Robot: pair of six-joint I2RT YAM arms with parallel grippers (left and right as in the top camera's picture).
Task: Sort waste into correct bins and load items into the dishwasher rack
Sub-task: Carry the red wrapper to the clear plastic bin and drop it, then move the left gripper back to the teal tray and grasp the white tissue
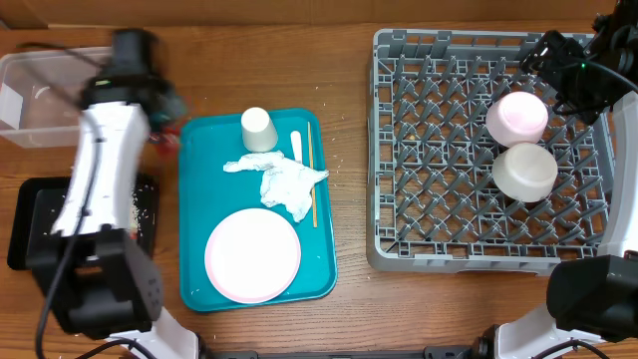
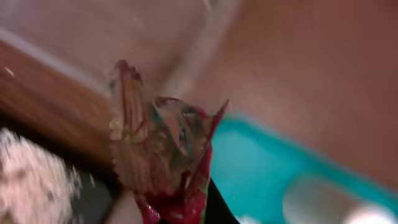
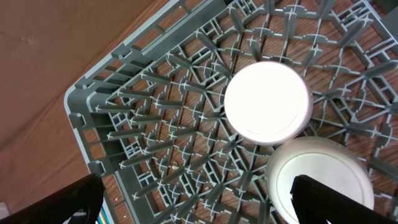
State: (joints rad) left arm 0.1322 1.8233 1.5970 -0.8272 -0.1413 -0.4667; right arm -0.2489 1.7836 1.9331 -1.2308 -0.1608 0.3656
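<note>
The wrapper still hangs between the tub and teal tray, so I need to swing my left gripper to the left in the overhead view, over the clear tub (image 1: 52,97) (image 2: 117,38).
My left gripper (image 1: 166,112) is shut on the red shiny wrapper (image 2: 165,155), which sticks up crumpled from the jaws in the blurred left wrist view. It hangs between the clear tub (image 1: 40,95) and the teal tray (image 1: 194,199). On that tray lie the white cup (image 1: 258,129), the crumpled napkin (image 1: 284,179), the fork (image 1: 296,145), the wooden stick (image 1: 310,170) and the plate (image 1: 252,255). A pink bowl and a white bowl (image 1: 516,117) (image 1: 525,171) sit upside down in the grey dishwasher rack (image 1: 399,150). My right gripper (image 3: 205,205) is open and empty above the rack's far right corner.
The black tray (image 1: 30,219) lies at the front left, partly under my left arm, with whitish rice scraps (image 1: 145,209) on it. The wooden table shows between the teal tray and the rack.
</note>
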